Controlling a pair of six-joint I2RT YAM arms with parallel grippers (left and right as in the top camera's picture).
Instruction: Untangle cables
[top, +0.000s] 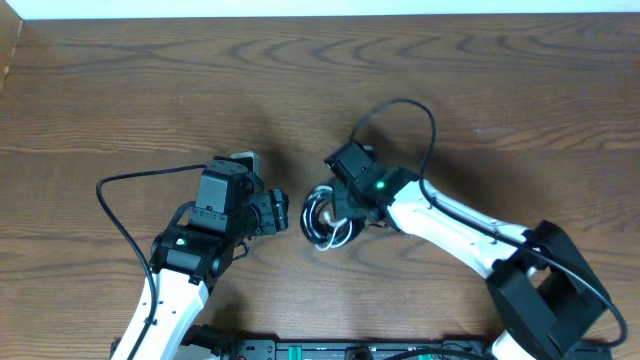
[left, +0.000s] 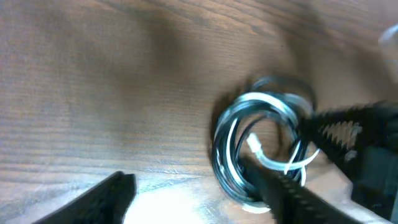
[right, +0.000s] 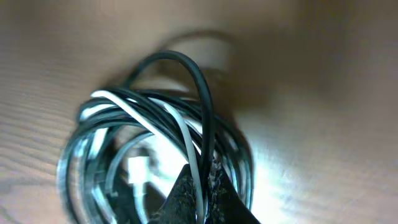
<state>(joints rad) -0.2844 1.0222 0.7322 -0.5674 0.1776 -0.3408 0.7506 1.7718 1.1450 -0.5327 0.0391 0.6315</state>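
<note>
Next I will draw my right gripper up and over the bare wood to release the white cable, since that wood lies to its right in the overhead view.
The cables (top: 322, 222) lie as one tight coil of black strands with a white one, on the wooden table between my two arms. My right gripper (right: 203, 190) is shut on a white strand and a black strand pinched side by side, and a black loop arches up from its tips. A small white plug (right: 138, 168) sits inside the coil (right: 155, 124). My left gripper (left: 193, 199) stands open just left of the coil (left: 261, 140). One of its fingers (left: 292, 193) reaches across the ring's near edge. The other finger (left: 93, 199) is over bare wood.
Thick black arm wires loop out over the table, one left of the left arm (top: 120, 215) and one arching behind the right arm (top: 420, 110). The arm bases run along the table's front edge (top: 300, 350). Bare wood (top: 500, 70) stretches behind the arms.
</note>
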